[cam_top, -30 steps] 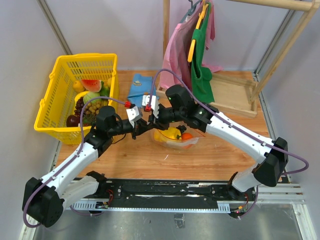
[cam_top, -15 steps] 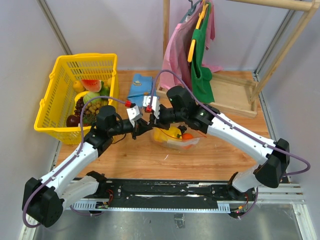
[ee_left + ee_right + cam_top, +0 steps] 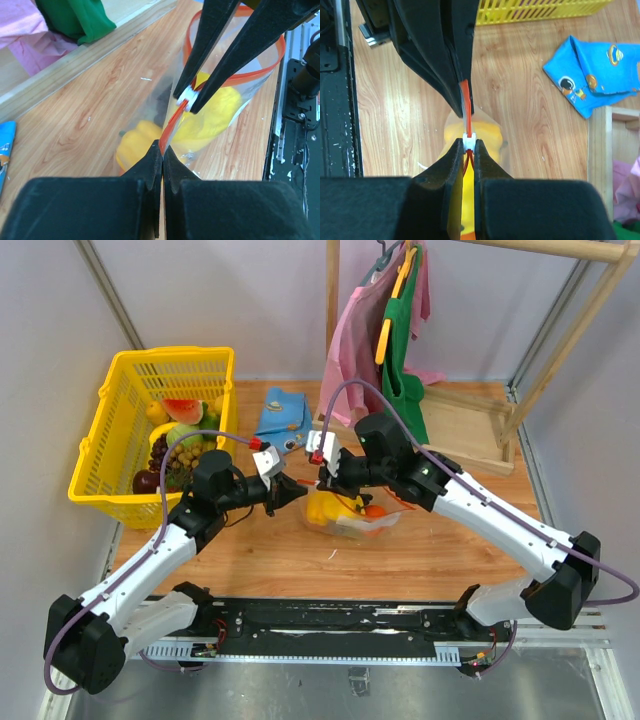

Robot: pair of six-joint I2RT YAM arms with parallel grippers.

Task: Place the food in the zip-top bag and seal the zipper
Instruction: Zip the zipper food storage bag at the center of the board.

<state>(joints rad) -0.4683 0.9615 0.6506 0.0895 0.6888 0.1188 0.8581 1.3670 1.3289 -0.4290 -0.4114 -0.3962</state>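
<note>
My right gripper should next pull the slider (image 3: 469, 140) along the gaping red strip (image 3: 467, 236) to the strip's far end and let go, because the strip is to its right in the top view.
The clear zip-top bag (image 3: 385, 510) stands on the wooden table between both arms. It holds yellow food (image 3: 215, 110) and an orange piece (image 3: 373, 512). My left gripper (image 3: 162, 148) is shut on the end of the red zipper (image 3: 170, 127); it also shows in the top view (image 3: 298, 488). My right gripper (image 3: 469, 143) is shut on the white slider (image 3: 469, 140) of the zipper, a short way along the strip from the left fingers; it also shows in the top view (image 3: 323, 480). Beyond the slider the red strip still gapes in a loop (image 3: 277, 55).
A yellow basket (image 3: 110, 430) at the left holds more food: a watermelon slice (image 3: 182, 408), grapes (image 3: 165, 453) and other pieces. A blue folded cloth (image 3: 282, 412) lies behind the bag. A wooden rack (image 3: 470, 430) with pink and green garments (image 3: 400, 340) stands at the back right.
My right gripper has moved right along the zipper with the slider, away from the left gripper. The left gripper has held its place on the strip's end.
</note>
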